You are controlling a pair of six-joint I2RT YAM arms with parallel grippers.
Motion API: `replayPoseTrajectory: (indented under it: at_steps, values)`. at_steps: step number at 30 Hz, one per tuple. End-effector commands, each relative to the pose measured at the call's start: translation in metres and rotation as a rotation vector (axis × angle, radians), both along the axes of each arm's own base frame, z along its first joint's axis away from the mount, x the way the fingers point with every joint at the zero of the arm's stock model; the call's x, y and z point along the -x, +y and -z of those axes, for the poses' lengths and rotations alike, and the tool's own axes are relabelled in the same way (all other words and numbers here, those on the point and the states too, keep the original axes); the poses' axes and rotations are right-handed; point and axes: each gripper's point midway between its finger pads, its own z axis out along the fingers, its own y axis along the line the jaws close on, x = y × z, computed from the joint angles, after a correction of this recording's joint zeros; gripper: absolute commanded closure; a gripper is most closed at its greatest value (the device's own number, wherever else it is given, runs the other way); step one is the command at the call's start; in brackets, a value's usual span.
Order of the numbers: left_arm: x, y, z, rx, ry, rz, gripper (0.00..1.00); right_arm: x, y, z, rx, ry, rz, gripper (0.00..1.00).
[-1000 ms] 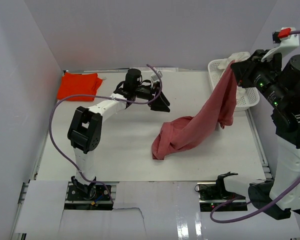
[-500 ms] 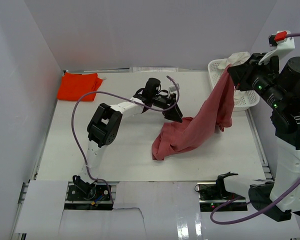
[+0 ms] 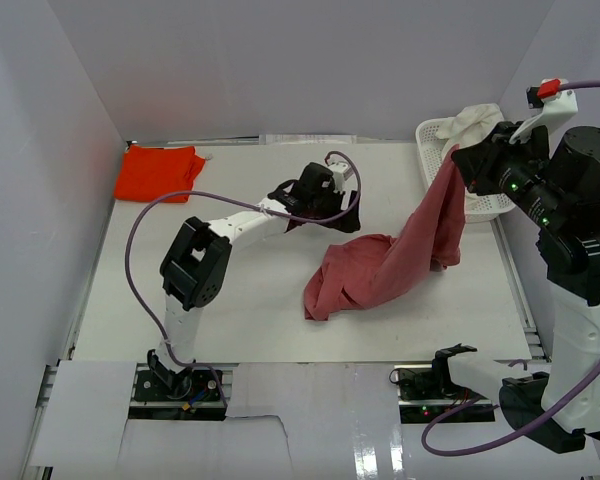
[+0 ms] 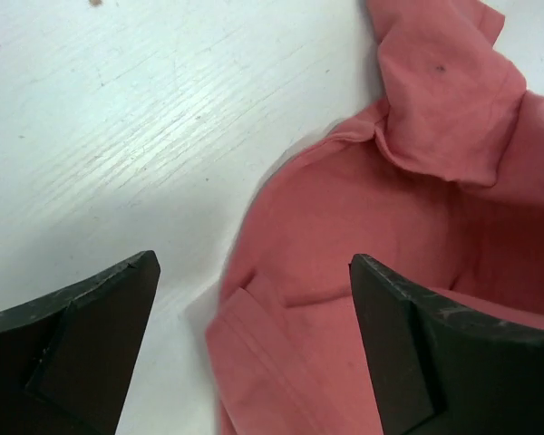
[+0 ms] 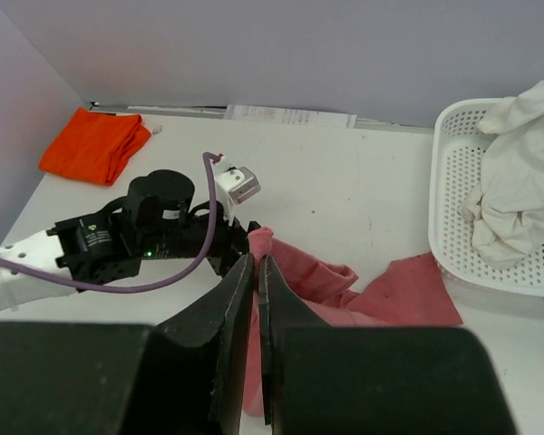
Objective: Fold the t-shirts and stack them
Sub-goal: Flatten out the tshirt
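The shirt's folded edge (image 3: pixel 333 252) (image 4: pixel 238 328) lies below and back from my left gripper. The gripper's open fingers go back down next, onto the flap that shows between them.
A dusty rose-red t-shirt (image 3: pixel 400 250) hangs from my right gripper (image 3: pixel 458 156), which is shut on one pinched edge high above the table. Its lower part lies heaped on the table (image 3: pixel 250 290). In the right wrist view the cloth (image 5: pixel 344 281) pokes up between the closed fingers of that gripper (image 5: pixel 257 260). My left gripper (image 3: pixel 342 218) is open and low over the heap's far-left edge. In the left wrist view a hem of the shirt (image 4: pixel 363 236) lies between that gripper's spread fingers (image 4: pixel 254 304). An orange-red t-shirt (image 3: pixel 158 170) lies folded at the far left corner.
A white lattice basket (image 3: pixel 432 135) stands at the far right with a cream-white t-shirt (image 3: pixel 475 120) crumpled in it. Grey walls close in the table on the left, back and right. The left arm's purple cable (image 3: pixel 140 230) loops over the table's left side.
My left arm has moved down towards the table, and its open gripper now sits over the rose shirt's edge. The right gripper has drawn the held edge slightly down and to the left.
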Motion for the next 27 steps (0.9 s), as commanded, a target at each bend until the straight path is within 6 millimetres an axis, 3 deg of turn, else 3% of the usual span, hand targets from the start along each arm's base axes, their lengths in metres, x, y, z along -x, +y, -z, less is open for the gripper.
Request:
replayPoseTrajectory:
  at_steps: [1,4,6,8,9,10,16,22,27]
  values:
    - [0.006,0.014,-0.050,-0.075,-0.086,-0.174,0.02,0.003,-0.002,-0.011,-0.012,-0.052,0.005,0.89]
    - [0.011,0.012,-0.043,-0.141,-0.050,-0.187,0.02,0.001,-0.001,-0.007,-0.011,-0.041,0.003,0.89]
    - [0.021,0.012,-0.021,-0.230,-0.003,-0.184,0.02,0.000,-0.002,-0.006,-0.008,-0.039,0.011,0.89]
    - [0.023,0.005,-0.024,-0.275,-0.026,-0.186,0.03,-0.001,-0.004,-0.003,-0.006,-0.030,0.021,0.89]
    - [0.033,0.004,-0.013,-0.341,-0.023,-0.181,0.04,-0.002,-0.003,-0.002,-0.005,-0.025,0.022,0.89]
    - [0.026,0.009,-0.016,-0.381,-0.071,-0.226,0.04,-0.003,-0.003,0.001,-0.003,-0.019,0.022,0.89]
    - [0.032,0.019,0.006,-0.480,-0.067,-0.246,0.12,-0.004,-0.001,0.004,-0.005,-0.009,0.013,0.89]
    - [0.034,0.022,0.030,-0.535,-0.043,-0.235,0.20,-0.004,-0.002,0.006,-0.003,-0.006,0.016,0.89]
    - [0.032,0.022,0.038,-0.549,-0.041,-0.235,0.27,-0.004,-0.001,0.009,-0.001,0.001,0.013,0.89]
